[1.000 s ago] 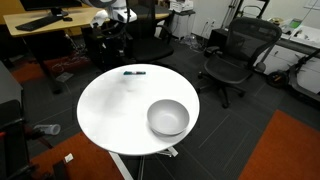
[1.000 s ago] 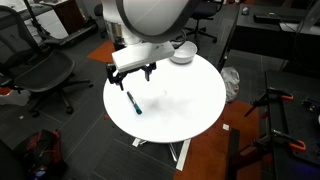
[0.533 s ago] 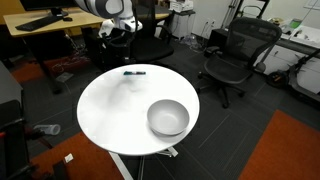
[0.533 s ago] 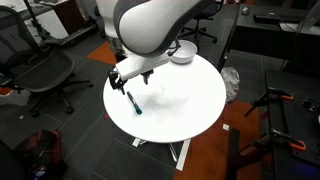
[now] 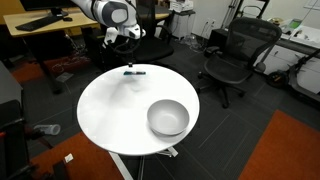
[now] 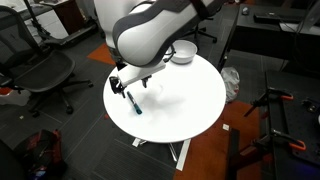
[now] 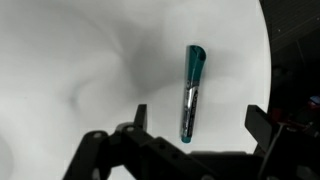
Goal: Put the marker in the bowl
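Next, my gripper lowers onto the marker's dark body [image 7: 190,99] and closes, since the marker lies below it, its length running between the open fingers.
The marker [image 7: 191,92] is a short dark stick with a teal tint. It lies flat on the round white table near its edge, in both exterior views [image 5: 134,72] [image 6: 133,103]. My gripper [image 7: 197,125] is open and hangs well above the marker, with no contact seen. In the exterior views the gripper [image 5: 127,36] [image 6: 128,82] is above the marker. The pale grey-white bowl [image 5: 168,117] [image 6: 183,51] stands upright and empty at the opposite side of the table.
The round white table [image 5: 110,110] [image 6: 185,100] stands on a thin pedestal. Black office chairs [image 5: 236,55] [image 6: 45,75] stand around it. A wooden desk with a monitor [image 5: 40,22] is behind. The floor has grey and orange carpet tiles.
The arm has come down toward the table edge. The gripper has moved down to hover above the marker. Marker and bowl have not moved.
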### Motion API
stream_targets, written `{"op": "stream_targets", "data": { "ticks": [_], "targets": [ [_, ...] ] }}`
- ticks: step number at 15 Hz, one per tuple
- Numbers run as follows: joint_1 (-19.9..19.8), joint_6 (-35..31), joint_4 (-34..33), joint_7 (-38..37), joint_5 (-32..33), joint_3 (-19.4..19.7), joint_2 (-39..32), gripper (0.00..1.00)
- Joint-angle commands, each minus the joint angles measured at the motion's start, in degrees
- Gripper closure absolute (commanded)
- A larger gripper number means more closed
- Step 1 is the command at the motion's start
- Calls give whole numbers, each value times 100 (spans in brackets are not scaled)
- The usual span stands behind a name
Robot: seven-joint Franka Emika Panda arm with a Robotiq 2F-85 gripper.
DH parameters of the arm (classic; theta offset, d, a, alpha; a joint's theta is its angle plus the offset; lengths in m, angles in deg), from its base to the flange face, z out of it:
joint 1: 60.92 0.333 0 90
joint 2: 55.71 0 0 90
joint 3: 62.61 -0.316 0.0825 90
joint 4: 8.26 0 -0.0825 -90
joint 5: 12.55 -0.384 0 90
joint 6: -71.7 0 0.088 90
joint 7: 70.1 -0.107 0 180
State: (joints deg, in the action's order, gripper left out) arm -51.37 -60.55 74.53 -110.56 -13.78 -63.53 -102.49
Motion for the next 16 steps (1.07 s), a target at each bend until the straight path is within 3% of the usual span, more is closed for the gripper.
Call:
{"op": "stream_targets", "data": {
  "ticks": [1, 16],
  "targets": [
    [74, 155, -501, 177, -67, 134, -357, 0],
    [68, 699, -1590, 234, -77, 186, -1278, 0]
  ]
}}
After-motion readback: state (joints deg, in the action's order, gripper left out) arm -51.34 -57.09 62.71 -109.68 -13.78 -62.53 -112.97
